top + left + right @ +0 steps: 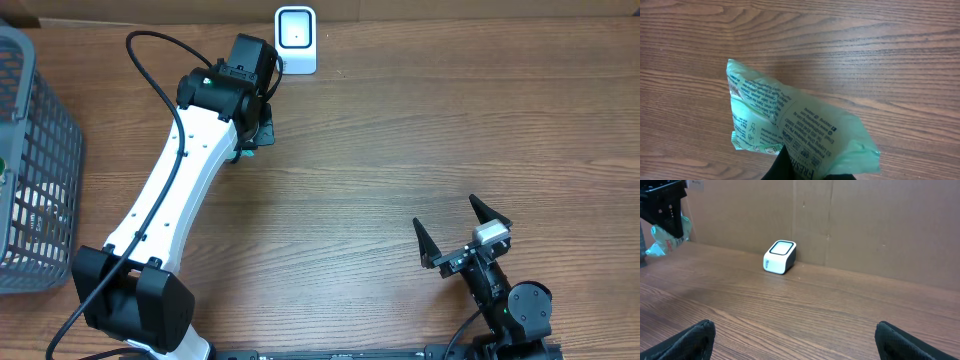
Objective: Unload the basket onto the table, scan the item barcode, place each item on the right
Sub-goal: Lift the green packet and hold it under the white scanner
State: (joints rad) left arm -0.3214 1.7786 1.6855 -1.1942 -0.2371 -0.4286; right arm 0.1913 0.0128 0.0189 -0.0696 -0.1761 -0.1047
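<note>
Next I will move my left gripper sideways and down to release the packet (243, 152) on the bare tabletop, as that spot lies below, to its right in the overhead view.
My left gripper (807, 175) is shut on the item, a green plastic packet (790, 120) with dark print, held above the wooden table. From overhead, only a sliver of the packet (243, 152) shows under the left gripper (255, 125), just left of and nearer than the white barcode scanner (296, 38). In the right wrist view the scanner (780, 256) stands by the back wall, with the packet (671, 235) hanging at far left. I cannot make out a barcode on the packet. My right gripper (444, 209) stands open and empty at the front right.
A grey wire basket (30, 160) stands at the table's left edge. A brown cardboard wall (865, 225) closes off the back behind the scanner. The left arm's white link (170, 190) stretches diagonally over the left half of the table.
</note>
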